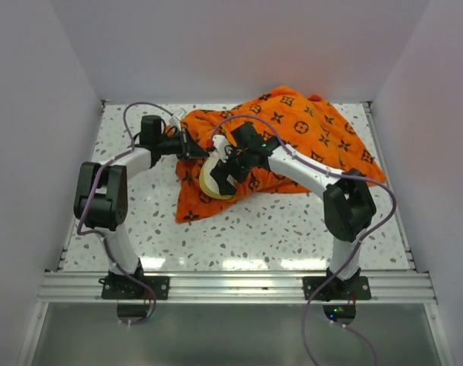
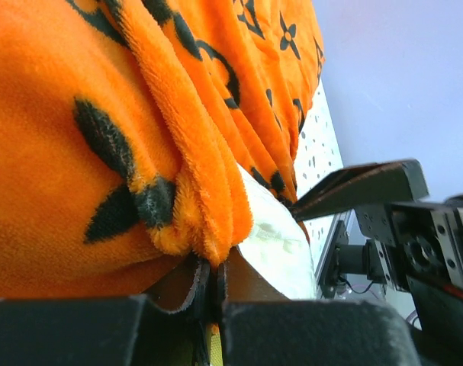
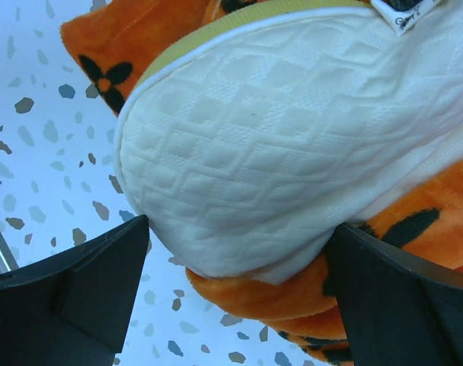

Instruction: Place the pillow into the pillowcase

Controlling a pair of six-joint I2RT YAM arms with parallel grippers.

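Next, my left gripper will draw the pillowcase's hem up and then over the pillow's bare rounded end [image 1: 207, 181] [image 2: 287, 258] and release it, since that end still sticks out uncovered.
The orange pillowcase [image 1: 307, 141] with dark motifs lies bunched across the middle and right of the table. The cream pillow [image 1: 211, 179] with a yellow band sticks out of its left end, partly inside. My left gripper [image 1: 193, 146] is shut on the pillowcase's edge, and the orange hem [image 2: 204, 236] is pinched between the pads. My right gripper [image 1: 229, 169] is open wide. The pillow's rounded quilted end [image 3: 277, 145] sits between its fingertips [image 3: 101, 282] and touches both. Orange fabric [image 3: 262, 293] lies under the pillow. The pillow also shows in the left wrist view [image 2: 281, 244].
The white speckled tabletop [image 1: 246, 236] lies in front of and left of the pillowcase. White walls enclose the back and sides. A metal rail [image 1: 239, 286] runs along the near edge. The right arm's black gripper body [image 2: 384, 198] is close beside my left gripper.
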